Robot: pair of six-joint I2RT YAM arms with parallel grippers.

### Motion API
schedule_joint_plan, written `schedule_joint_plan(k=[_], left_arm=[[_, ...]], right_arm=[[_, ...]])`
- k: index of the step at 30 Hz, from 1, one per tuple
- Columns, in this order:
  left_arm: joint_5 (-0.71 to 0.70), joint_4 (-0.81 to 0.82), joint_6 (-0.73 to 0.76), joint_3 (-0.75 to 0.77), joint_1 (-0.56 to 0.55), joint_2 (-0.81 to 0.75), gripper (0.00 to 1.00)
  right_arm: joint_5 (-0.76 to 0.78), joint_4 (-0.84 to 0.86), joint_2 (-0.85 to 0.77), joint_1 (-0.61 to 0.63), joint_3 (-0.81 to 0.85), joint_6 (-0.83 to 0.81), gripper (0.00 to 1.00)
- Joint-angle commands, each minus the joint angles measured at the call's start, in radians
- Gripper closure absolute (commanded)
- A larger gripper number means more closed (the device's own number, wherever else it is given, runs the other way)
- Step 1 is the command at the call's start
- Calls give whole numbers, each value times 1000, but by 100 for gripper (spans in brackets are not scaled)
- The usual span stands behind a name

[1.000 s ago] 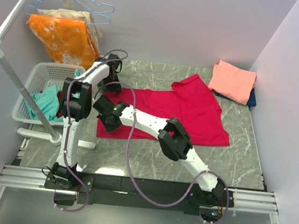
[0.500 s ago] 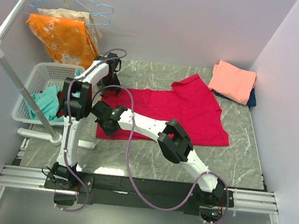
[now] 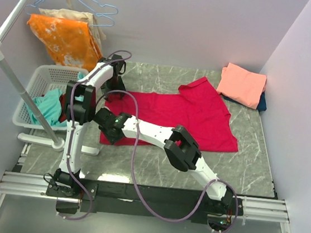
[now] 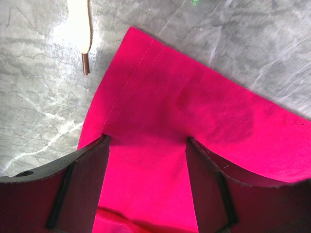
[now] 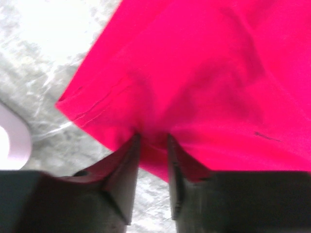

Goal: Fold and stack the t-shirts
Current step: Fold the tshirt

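Note:
The robot's left gripper will move outward to the shirt's far corner (image 4: 132, 39) near the brown-tipped cord and close there, because that corner is farther outward than its spread fingers.
The crimson-red t-shirt (image 3: 201, 113) lies spread flat across the middle of the table. My left gripper (image 3: 109, 90) is open just short of its far left corner. In the left wrist view the left gripper (image 4: 146, 141) has both fingertips pressed down on the red cloth (image 4: 160, 97), wide apart. My right gripper (image 3: 109, 131) is at the shirt's near left corner. The right wrist view shows the right gripper (image 5: 152, 137) slightly parted, with the shirt's edge (image 5: 194, 73) bunched between the tips. A folded salmon-pink t-shirt (image 3: 242, 84) rests on a dark blue one (image 3: 262, 101) at the back right.
A white basket (image 3: 41, 84) holding teal cloth (image 3: 47, 107) stands left of the table. An orange blotched cloth (image 3: 69, 39) and wire hangers (image 3: 90, 2) hang on the white rack (image 3: 11, 75). A white cord with a brown tip (image 4: 80, 29) lies near the shirt's corner.
My right gripper has shifted a little along the shirt's left edge toward the near corner, and its jaws have parted. The left gripper has stayed in place.

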Motion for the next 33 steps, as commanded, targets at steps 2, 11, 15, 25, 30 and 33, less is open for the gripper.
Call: schedule_joint_plan(k=[2,11,15,25,30,33], left_arm=[[-50,75,8,10,16,44,30],[-59,84,38,16,16,26,30],[-50,127,52,-21,16,-44,29],[-68,124,88,-98,1,-163,29],[-68,149,89,-174,-2,-256,28],[-71,144,72,-158,-2,-263,28]], right_arm=[[146,18,-52,-23,1,47,54],[312,85,-245,-156,-100,205,53],[246,113,-364,-267,-191,248,52],[211,-13,-327,-402,-94,246,50],[126,-71,-296,-522,-45,309,49],[76,-88,-281,-611,-19,320,49]])
